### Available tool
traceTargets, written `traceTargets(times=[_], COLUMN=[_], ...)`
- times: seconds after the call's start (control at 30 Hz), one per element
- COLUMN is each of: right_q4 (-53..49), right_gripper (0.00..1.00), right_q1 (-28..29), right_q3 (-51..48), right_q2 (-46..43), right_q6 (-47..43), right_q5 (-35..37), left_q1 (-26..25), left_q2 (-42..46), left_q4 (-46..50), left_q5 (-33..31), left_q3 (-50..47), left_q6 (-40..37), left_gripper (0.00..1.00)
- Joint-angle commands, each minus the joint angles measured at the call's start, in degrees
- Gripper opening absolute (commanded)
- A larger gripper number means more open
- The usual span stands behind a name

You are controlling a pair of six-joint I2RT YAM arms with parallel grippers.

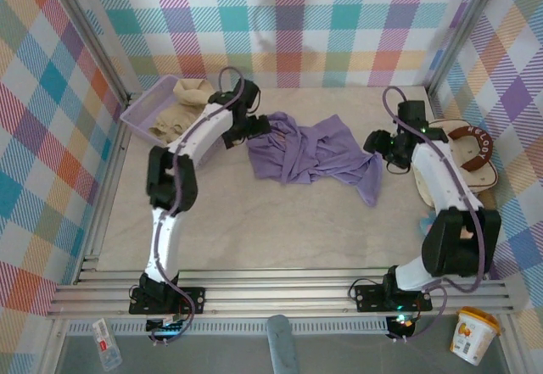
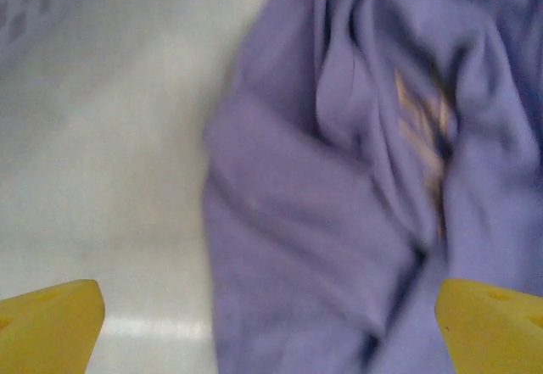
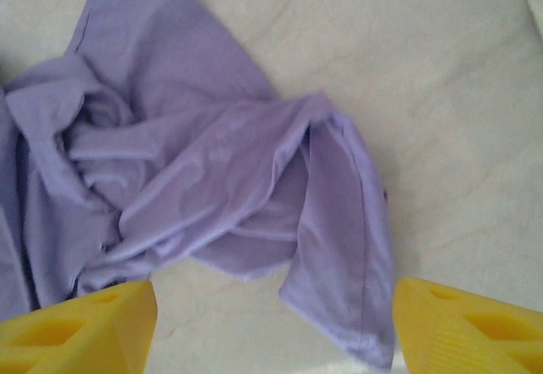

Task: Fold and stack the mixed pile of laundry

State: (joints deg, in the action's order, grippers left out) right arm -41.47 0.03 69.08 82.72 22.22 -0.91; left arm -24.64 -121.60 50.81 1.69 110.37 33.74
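Note:
My left gripper's open fingers are on both sides of the T-shirt's end nearest the basket (image 2: 284, 327), with bare table under one finger, so I should move my left gripper down next and close it on that end of the T-shirt.
A lavender-purple T-shirt (image 1: 314, 149) lies crumpled and flat on the table's middle. My left gripper (image 1: 257, 128) hovers at its left edge. In the left wrist view that gripper (image 2: 271, 332) is open, its yellow fingertips (image 2: 47, 327) far apart over the purple cloth (image 2: 339, 221), with a small striped mark (image 2: 420, 128) showing on the fabric. My right gripper (image 1: 375, 143) is at the shirt's right end. It is open too (image 3: 276, 332), with the shirt's hanging corner (image 3: 348, 247) lying below it. A cream-beige shirt (image 1: 182, 103) lies bunched in the basket.
The lavender mesh basket (image 1: 136, 115) sits at the back left by the wall. A cream padded bag with a brown handle (image 1: 471, 145) lies at the right, under the right arm. Plaid walls close in three sides. A white cup with an orange rim (image 1: 469, 334) stands off the table, front right.

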Motion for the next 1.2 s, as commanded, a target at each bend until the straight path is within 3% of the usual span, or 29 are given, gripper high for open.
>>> traceTargets(times=[0.0,0.1,0.2,0.37,0.5,0.6,0.67,0.7,0.73,0.77,0.97,1.17], right_q4=[-0.4,1.8,3.4,7.2,9.2,9.3,8.6,7.8,7.1,6.3,1.1,-5.3], right_gripper=[0.75,0.76,0.76,0.75,0.70,0.56,0.37,0.24,0.08,0.00,0.00,0.00], right_q1=[0.2,0.2,0.2,0.1,0.1,0.1,0.1,0.1,0.1,0.1,0.0,-0.9], right_q3=[-6.7,-10.8,-11.2,-11.5,-12.1,-11.8,-11.2,-10.8,-10.3,-9.6,0.5,19.9], right_q2=[-1.6,0.1,3.8,8.3,11.6,13.0,13.0,12.6,12.0,11.1,4.0,2.2], right_q6=[2.1,3.5,5.6,8.4,9.2,9.4,9.1,8.8,8.4,7.7,2.5,-4.1], right_q5=[-4.4,-5.7,-5.8,-5.5,-5.4,-4.3,-2.6,-1.6,-0.6,1.0,4.3,9.5], left_q1=[-2.1,-4.4,-6.0,-6.8,-6.6,-6.5,-6.1,-5.8,-5.5,-5.3,-2.5,2.8], left_q2=[11.8,14.0,12.5,6.9,1.6,-0.9,-1.2,-0.8,-0.1,0.9,10.8,12.5], left_q4=[-12.3,-18.5,-24.5,-30.8,-30.1,-27.4,-25.3,-23.9,-22.6,-21.5,-12.0,-1.7], left_q5=[7.8,9.7,10.2,6.9,2.5,0.3,-1.2,-1.7,-2.2,-2.6,0.2,4.3], left_q3=[-14.9,-25.9,-30.9,-29.9,-25.5,-22.6,-21.4,-21.0,-20.5,-20.1,-10.9,18.4], left_q6=[0.4,2.7,5.4,7.4,7.1,6.2,5.8,5.7,5.6,5.4,4.9,2.2], left_gripper=[0.97,0.93,0.84,0.76,0.62,0.41,0.08,0.00,0.00,0.00,0.00,0.00])
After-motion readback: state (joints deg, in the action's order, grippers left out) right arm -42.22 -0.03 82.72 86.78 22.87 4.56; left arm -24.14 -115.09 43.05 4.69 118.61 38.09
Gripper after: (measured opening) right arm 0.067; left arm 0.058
